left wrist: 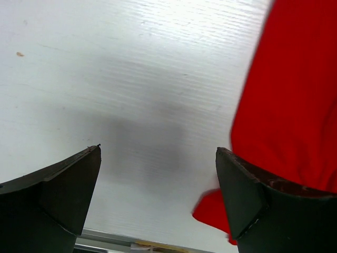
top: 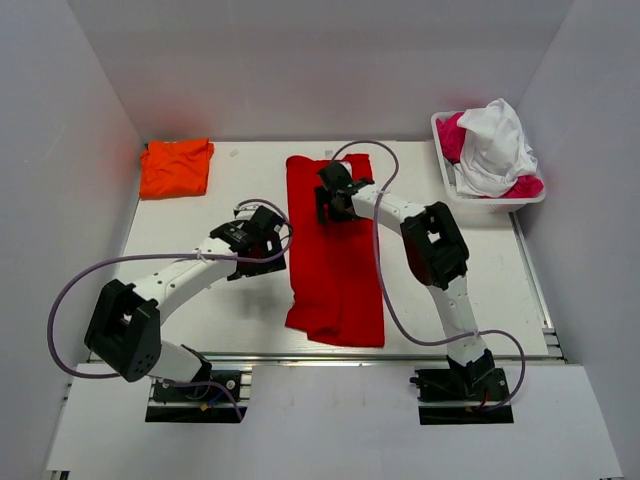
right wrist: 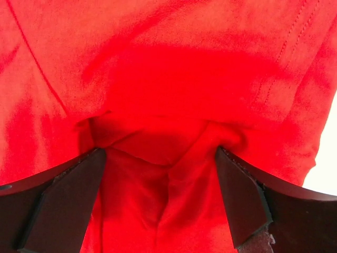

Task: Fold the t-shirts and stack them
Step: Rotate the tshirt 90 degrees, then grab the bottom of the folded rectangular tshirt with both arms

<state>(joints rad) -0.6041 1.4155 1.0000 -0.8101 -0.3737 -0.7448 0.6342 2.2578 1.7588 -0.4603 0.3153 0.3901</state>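
The red shirt's near corner sticks out onto bare table, so I should move my left gripper back and to the right in the top view, down onto that corner.
The bright red t-shirt point(top: 335, 270) lies in the middle of the table as a long narrow strip, running from far to near. The orange t-shirt point(top: 176, 166) lies folded at the far left corner. My right gripper point(top: 328, 205) is open and pressed down on the red shirt's far part. In the right wrist view, red cloth point(right wrist: 174, 68) bunches up between the wide-open fingers of that gripper point(right wrist: 160, 153). My left gripper point(top: 270, 245) is open and empty over bare table just left of the red shirt. The left wrist view shows that gripper point(left wrist: 158, 153) with the shirt's edge point(left wrist: 295, 95) beside its right finger.
A white basket point(top: 500, 203) stands at the far right, holding a white cloth point(top: 495, 145) and pink cloth point(top: 453, 135). White walls close in the table on three sides. A metal rail point(top: 400, 358) runs along the near edge.
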